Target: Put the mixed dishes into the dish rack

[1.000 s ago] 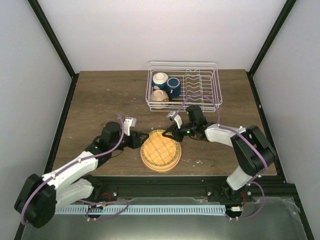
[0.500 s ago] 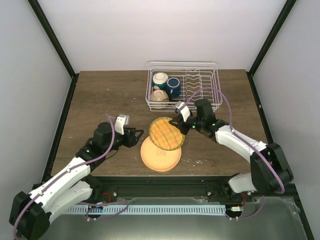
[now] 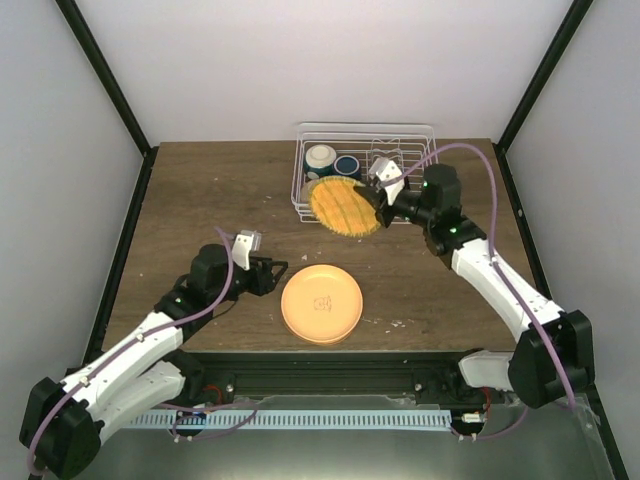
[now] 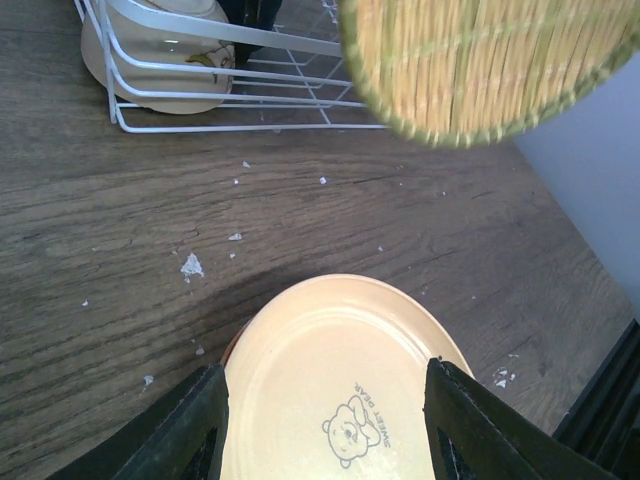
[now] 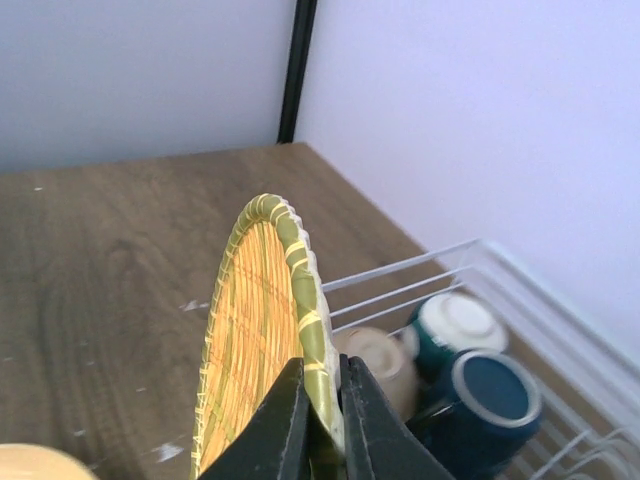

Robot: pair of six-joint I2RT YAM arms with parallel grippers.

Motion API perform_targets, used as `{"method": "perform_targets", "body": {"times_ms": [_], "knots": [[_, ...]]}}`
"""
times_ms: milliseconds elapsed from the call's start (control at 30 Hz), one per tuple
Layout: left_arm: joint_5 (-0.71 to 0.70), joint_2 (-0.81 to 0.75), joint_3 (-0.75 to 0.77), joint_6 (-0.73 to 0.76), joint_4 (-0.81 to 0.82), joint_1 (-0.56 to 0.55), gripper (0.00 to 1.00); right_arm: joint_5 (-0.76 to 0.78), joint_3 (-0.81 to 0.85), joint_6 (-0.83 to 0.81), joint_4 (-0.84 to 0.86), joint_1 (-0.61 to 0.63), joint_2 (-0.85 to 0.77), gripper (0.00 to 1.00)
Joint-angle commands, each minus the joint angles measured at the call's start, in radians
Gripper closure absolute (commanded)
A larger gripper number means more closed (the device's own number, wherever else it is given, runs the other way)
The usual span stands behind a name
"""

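Observation:
My right gripper should move outward and to the right in the top view, then down to the dish rack's back wires and release there next, because those wires are empty.
My right gripper (image 3: 380,200) (image 5: 322,375) is shut on the rim of the woven-pattern plate (image 3: 343,205) (image 5: 250,340). It holds the plate on edge in the air at the front left of the white wire dish rack (image 3: 366,125) (image 5: 400,275). In the rack lie a cream bowl (image 3: 321,157), a dark blue cup (image 3: 349,166) (image 5: 490,400) and a teal cup with a white rim. A plain orange plate (image 3: 321,303) (image 4: 330,360) with a bear print lies flat on the table. My left gripper (image 3: 275,275) (image 4: 325,420) is open at that plate's left edge.
White crumbs are scattered on the wooden table (image 4: 190,265) between the orange plate and the rack. The rack's upright prongs (image 3: 395,165) fill its right half. Black frame posts stand at the table's back corners.
My right gripper has lifted the woven plate off the orange plate and carried it up and back to the rack's front. My left gripper has drawn back slightly from the orange plate.

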Motion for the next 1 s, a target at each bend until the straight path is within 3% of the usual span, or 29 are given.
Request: {"method": "perform_targets", "body": {"times_ms": [0, 500, 633, 967], "knots": [[0.014, 0.007, -0.003, 0.021, 0.027, -0.001, 0.44, -0.008, 0.123, -0.155, 0.072, -0.062, -0.007, 0.99], [0.099, 0.109, -0.034, -0.007, 0.124, -0.001, 0.44, -0.266, 0.418, -0.416, 0.121, -0.356, 0.299, 0.99], [0.105, 0.117, -0.045, -0.003, 0.147, 0.0, 0.44, -0.362, 0.471, -0.539, 0.134, -0.385, 0.392, 0.99], [0.084, 0.092, -0.045, 0.023, 0.134, -0.001, 0.44, -0.412, 0.672, -0.777, -0.057, -0.392, 0.585, 0.99]]}}
